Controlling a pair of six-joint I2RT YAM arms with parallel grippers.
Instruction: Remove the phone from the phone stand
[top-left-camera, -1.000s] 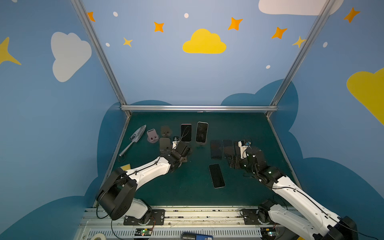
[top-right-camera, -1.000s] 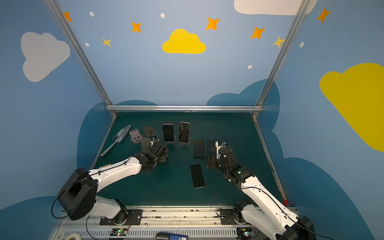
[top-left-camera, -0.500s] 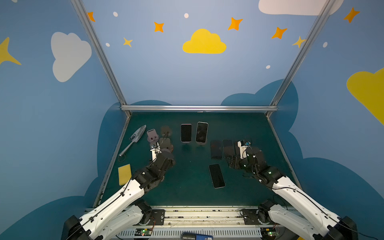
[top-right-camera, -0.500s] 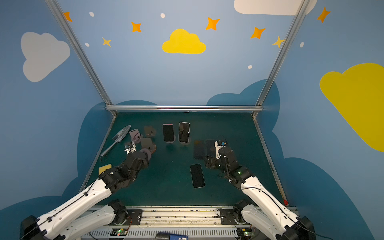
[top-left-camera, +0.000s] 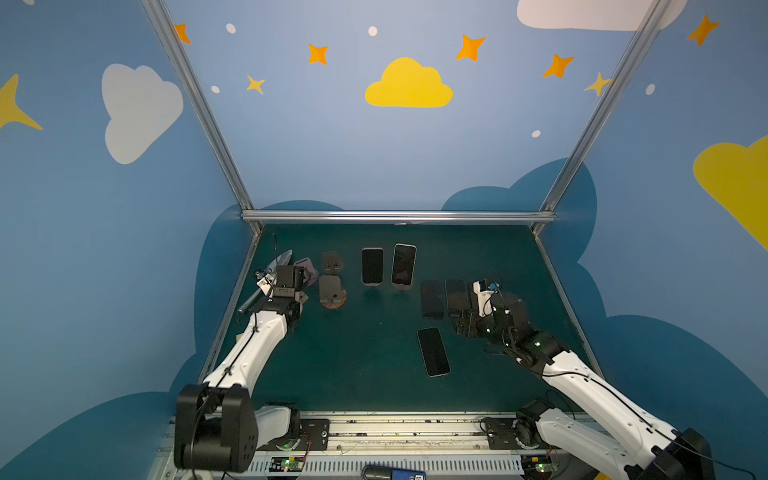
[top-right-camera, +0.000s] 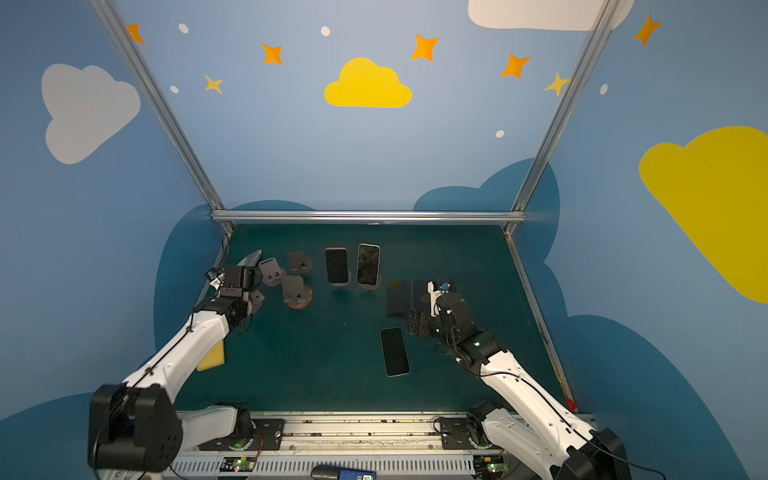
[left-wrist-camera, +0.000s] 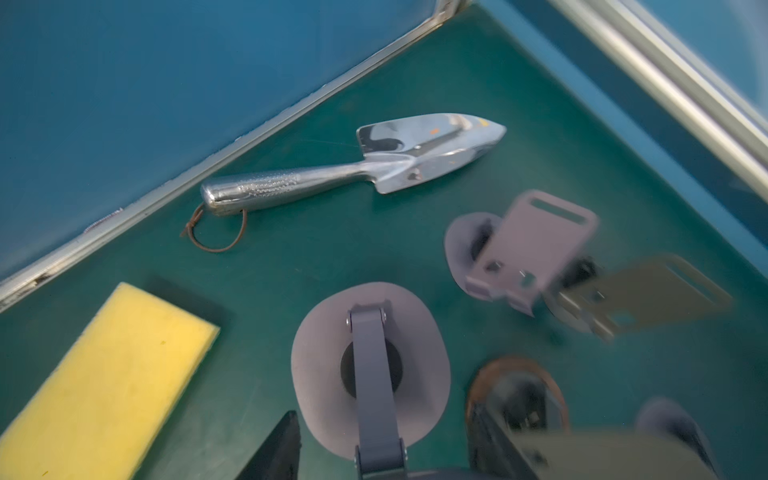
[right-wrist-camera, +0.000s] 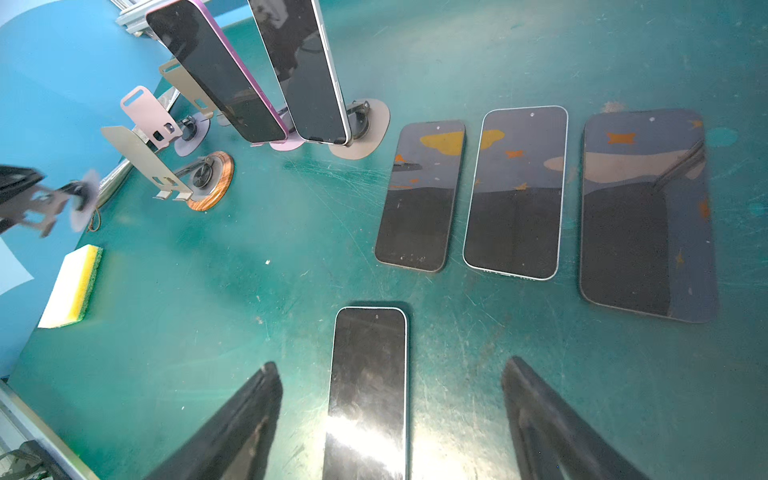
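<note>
Next, my left gripper lowers, sets the grey stand's base on the bare green table between the yellow sponge and the pink stand, and releases it.
Two phones stand upright on phone stands at the back middle in both top views: a pink-edged phone (top-left-camera: 372, 266) (right-wrist-camera: 216, 70) and a silver-edged phone (top-left-camera: 403, 264) (right-wrist-camera: 303, 70). Another phone (top-left-camera: 433, 351) (right-wrist-camera: 370, 374) lies flat on the green table, with my right gripper (top-left-camera: 467, 324) (right-wrist-camera: 390, 415) open above the table to the right of its far end and touching nothing. My left gripper (top-left-camera: 296, 296) (left-wrist-camera: 384, 436) hangs at the back left, shut on an empty grey phone stand (left-wrist-camera: 370, 365), lifted off the table.
Three more phones (right-wrist-camera: 515, 191) lie flat in a row by the right gripper. Empty stands stand at the back left: pink (left-wrist-camera: 536, 249), tan (left-wrist-camera: 648, 291), wooden-based (top-left-camera: 332, 291). A metal trowel (left-wrist-camera: 353, 166) and a yellow sponge (left-wrist-camera: 104, 382) lie along the left wall.
My left arm has swung from the table's middle, beside the standing phones, to the back left, carrying the grey stand. The right arm has barely moved.
</note>
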